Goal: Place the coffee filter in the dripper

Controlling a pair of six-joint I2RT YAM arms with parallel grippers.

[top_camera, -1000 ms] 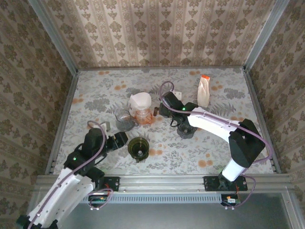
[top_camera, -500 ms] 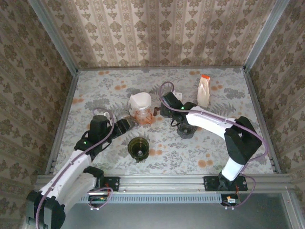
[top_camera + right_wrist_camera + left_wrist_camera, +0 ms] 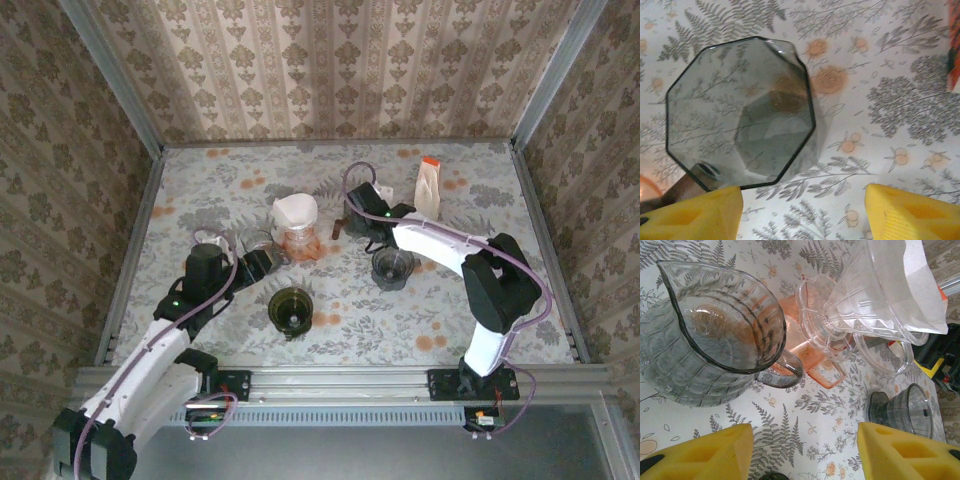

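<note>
My right gripper will first move down and toward the orange-pink jug, so that it can close on the grey cup's brown handle point(image 3: 338, 229) point(image 3: 676, 194).
A white paper coffee filter point(image 3: 296, 210) point(image 3: 927, 285) sits inside a clear glass dripper point(image 3: 865, 305), which rests upright on an orange-pink glass jug point(image 3: 300, 243) point(image 3: 815, 365) at mid-table. My left gripper point(image 3: 256, 263) point(image 3: 805, 452) is open just left of the orange-pink jug, beside a grey glass pitcher point(image 3: 262, 250) point(image 3: 700, 355), with only tablecloth between its yellow fingers point(image 3: 700, 455). My right gripper point(image 3: 358, 228) point(image 3: 802, 212) is open to the right of the dripper, holding nothing, and a grey octagonal glass cup point(image 3: 393, 268) point(image 3: 740, 110) lies ahead of it.
A dark green round cup point(image 3: 291, 308) stands near the front centre. A white pouch with an orange cap point(image 3: 428, 190) stands at the back right. The grey cup point(image 3: 905, 412) is right of the orange-pink jug. Patterned walls enclose the table point(image 3: 200, 190) on three sides.
My left arm has reached forward to the pitcher's side. My right arm has moved forward and to the right, uncovering the grey cup. The filter and dripper have not moved.
</note>
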